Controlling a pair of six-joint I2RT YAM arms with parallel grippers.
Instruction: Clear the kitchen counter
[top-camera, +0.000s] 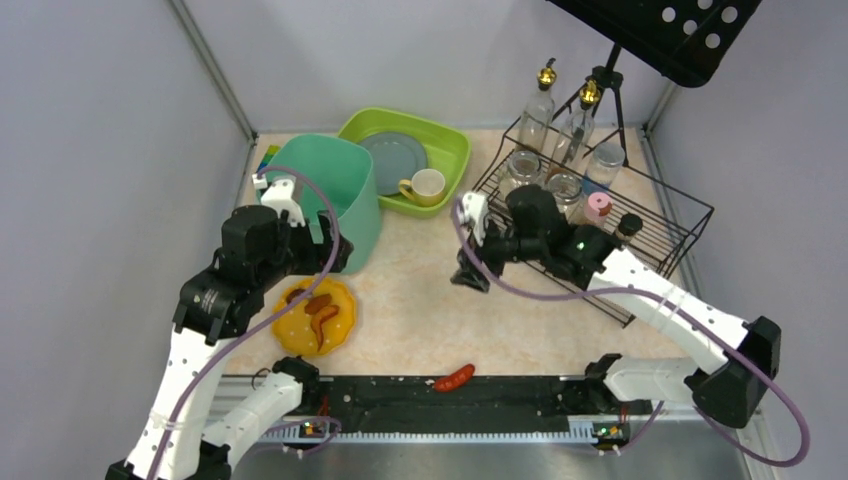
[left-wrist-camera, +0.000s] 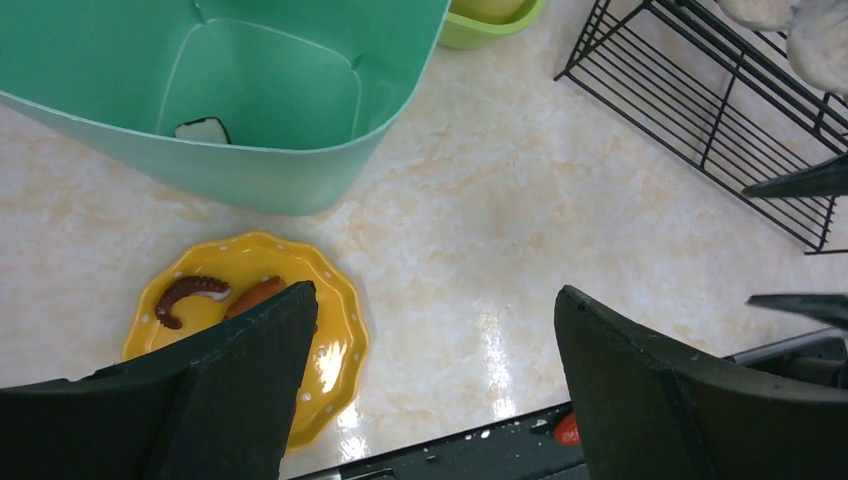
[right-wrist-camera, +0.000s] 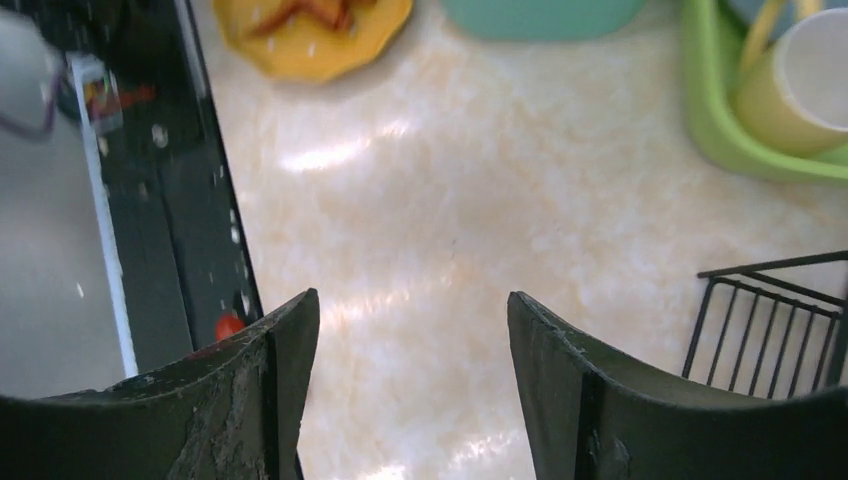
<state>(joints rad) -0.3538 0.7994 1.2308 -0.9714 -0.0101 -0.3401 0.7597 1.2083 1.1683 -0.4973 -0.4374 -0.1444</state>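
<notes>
My right gripper will move back and turn next, then it will go down over the sausage's middle (top-camera: 454, 378) on the black bar to close.
The beige stone-patterned kitchen counter (top-camera: 420, 290) carries a yellow plate (top-camera: 318, 315) with a brown tentacle piece (left-wrist-camera: 190, 293) and an orange-red piece on it. A red sausage (top-camera: 453, 378) lies on the black rail at the counter's near edge. My left gripper (top-camera: 335, 250) is open and empty, above the plate (left-wrist-camera: 335, 340) and next to the teal bin (top-camera: 335, 195). My right gripper (top-camera: 470, 275) is open and empty over bare counter (right-wrist-camera: 420, 200) in the middle. The sausage shows at the left finger in the right wrist view (right-wrist-camera: 229, 326).
The teal bin (left-wrist-camera: 250, 150) holds a small white item (left-wrist-camera: 203, 130). A green tub (top-camera: 405, 150) at the back holds a grey plate and a yellow cup (top-camera: 427, 185). A black wire rack (top-camera: 600, 215) with jars and bottles stands at the right.
</notes>
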